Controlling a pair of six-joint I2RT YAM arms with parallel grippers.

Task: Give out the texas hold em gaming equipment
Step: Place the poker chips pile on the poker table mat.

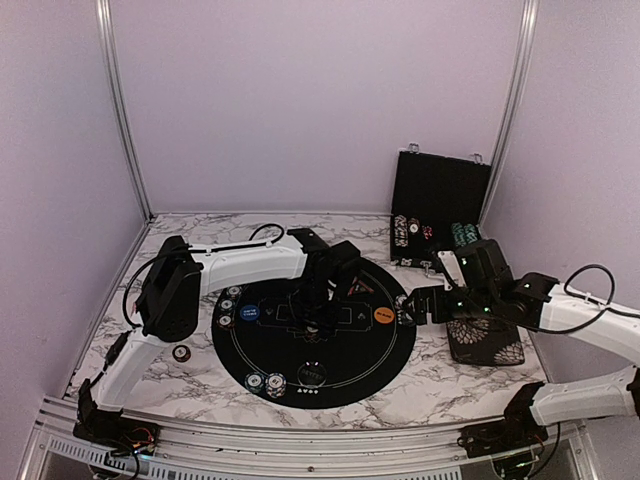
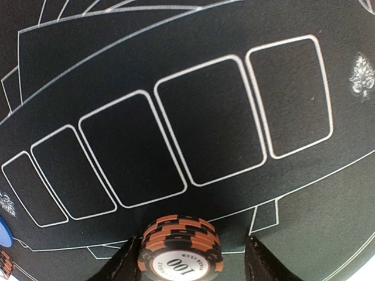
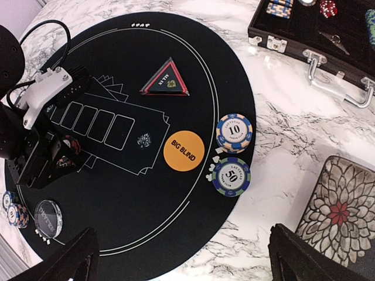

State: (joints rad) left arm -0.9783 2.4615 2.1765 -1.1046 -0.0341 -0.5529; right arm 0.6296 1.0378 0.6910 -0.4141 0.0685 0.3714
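My right gripper goes left in the top view and lowers around the orange-and-black stack [image 3: 68, 151] next, because its open fingers still hang over the mat's edge.
A stack of orange-and-black 100 chips [image 2: 180, 246] stands on the round black mat [image 1: 345, 388], just below its row of card outlines. My left gripper [image 2: 191, 261] hangs over the stack with its jaws open. A gap shows beside the right finger [image 2: 262, 261]. From above, the left gripper [image 1: 316, 326] is at the mat's middle. My right gripper [image 3: 181, 241] is open and empty over the mat's right edge. Ahead of it lie an orange "big blind" button [image 3: 184, 150] and the 10 chips [image 3: 234, 132] and 50 chips [image 3: 231, 177]. A red deck of playing cards is partly in view behind the left arm.
The open black chip case [image 1: 440, 205] stands at the back right, and the floral pad [image 1: 485, 342] lies under the right arm. A blue button [image 1: 248, 313] and chip stacks [image 1: 228, 305] sit at the mat's left. More chips [image 1: 265, 382] are at its front. One chip [image 1: 181, 353] lies off the mat.
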